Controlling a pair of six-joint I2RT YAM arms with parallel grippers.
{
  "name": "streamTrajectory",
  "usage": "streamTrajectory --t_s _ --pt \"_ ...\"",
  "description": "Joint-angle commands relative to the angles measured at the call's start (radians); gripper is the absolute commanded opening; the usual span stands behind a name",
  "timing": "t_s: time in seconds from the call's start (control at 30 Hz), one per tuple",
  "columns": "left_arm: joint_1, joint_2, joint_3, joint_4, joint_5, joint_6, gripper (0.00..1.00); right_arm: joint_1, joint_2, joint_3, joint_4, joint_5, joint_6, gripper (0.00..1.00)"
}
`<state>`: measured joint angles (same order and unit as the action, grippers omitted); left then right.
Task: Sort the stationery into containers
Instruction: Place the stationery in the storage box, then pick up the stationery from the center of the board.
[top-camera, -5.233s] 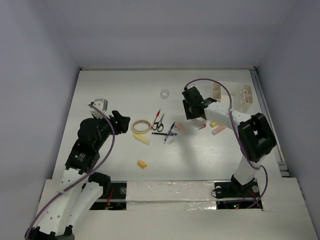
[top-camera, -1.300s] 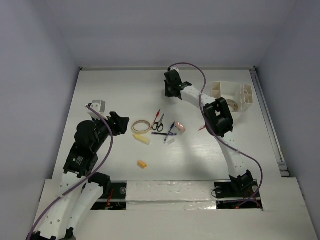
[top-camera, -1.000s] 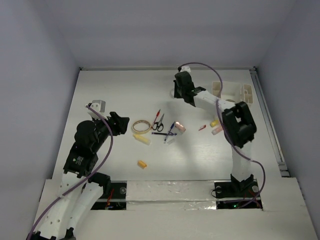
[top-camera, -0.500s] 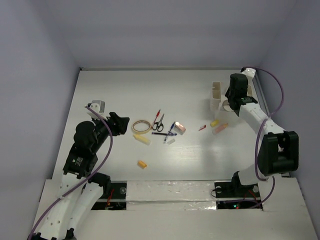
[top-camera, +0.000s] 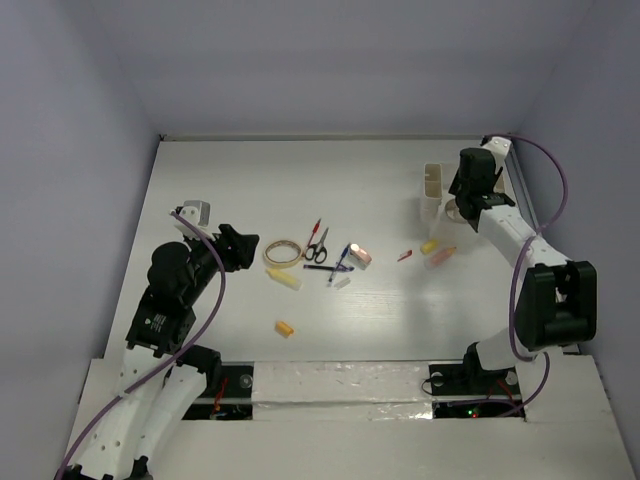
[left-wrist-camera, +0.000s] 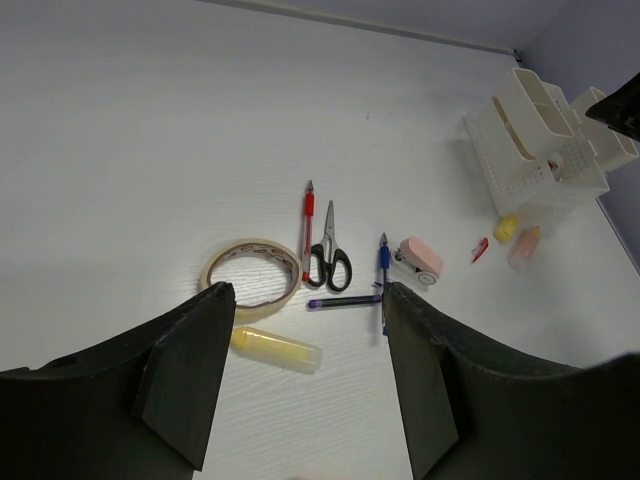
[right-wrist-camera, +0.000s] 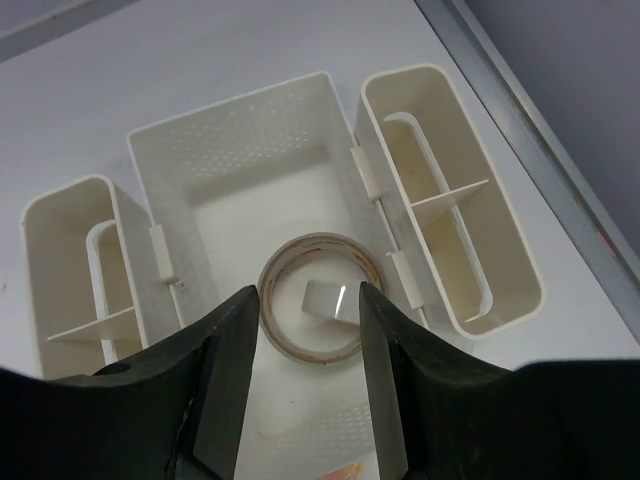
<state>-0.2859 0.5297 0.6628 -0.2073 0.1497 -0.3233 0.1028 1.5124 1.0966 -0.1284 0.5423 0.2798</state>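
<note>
The beige tape roll beside the red pen lies unsorted. My right gripper next leaves the organiser, passes the pink item and goes down onto the roll's rim.
My right gripper is open, just above the white organiser, over its middle compartment. A beige tape roll lies flat in that compartment, with a small clear roll inside its ring. In the top view the right gripper hides most of the organiser. My left gripper is open and empty above the table. Ahead of it lie a beige tape roll, a yellow tube, scissors, a red pen, a blue pen and a pink item.
A yellow block, a pink-orange block and a small red piece lie just in front of the organiser. Another yellow block lies nearer the front. A dark purple pen crosses the blue pen. A metal rail runs along the table's right edge.
The right arm reached the clear tape roll at the far middle, then swung right to the organiser. The clear roll is gone from the table. The left arm has not moved.
</note>
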Motion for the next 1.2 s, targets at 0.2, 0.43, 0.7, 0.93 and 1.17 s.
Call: streamTrajectory --t_s 0.2,0.43,0.7,0.93,1.17 --pt "0.005 0.006 -0.003 0.045 0.011 0.001 0.57 0.162 -0.112 0.054 0.059 -0.327 -0.025 0.48" --pt "0.014 0.001 -0.003 0.043 0.004 0.000 0.57 0.471 0.154 0.241 0.013 -0.533 -0.070 0.46" --pt "0.024 -0.016 0.000 0.037 -0.001 0.000 0.57 0.655 0.442 0.497 -0.121 -0.656 -0.185 0.44" --pt "0.024 -0.020 0.000 0.039 -0.001 0.000 0.57 0.709 0.630 0.681 -0.269 -0.654 -0.231 0.46" --pt "0.024 -0.019 0.000 0.040 0.001 0.000 0.57 0.738 0.738 0.746 -0.307 -0.608 -0.234 0.46"
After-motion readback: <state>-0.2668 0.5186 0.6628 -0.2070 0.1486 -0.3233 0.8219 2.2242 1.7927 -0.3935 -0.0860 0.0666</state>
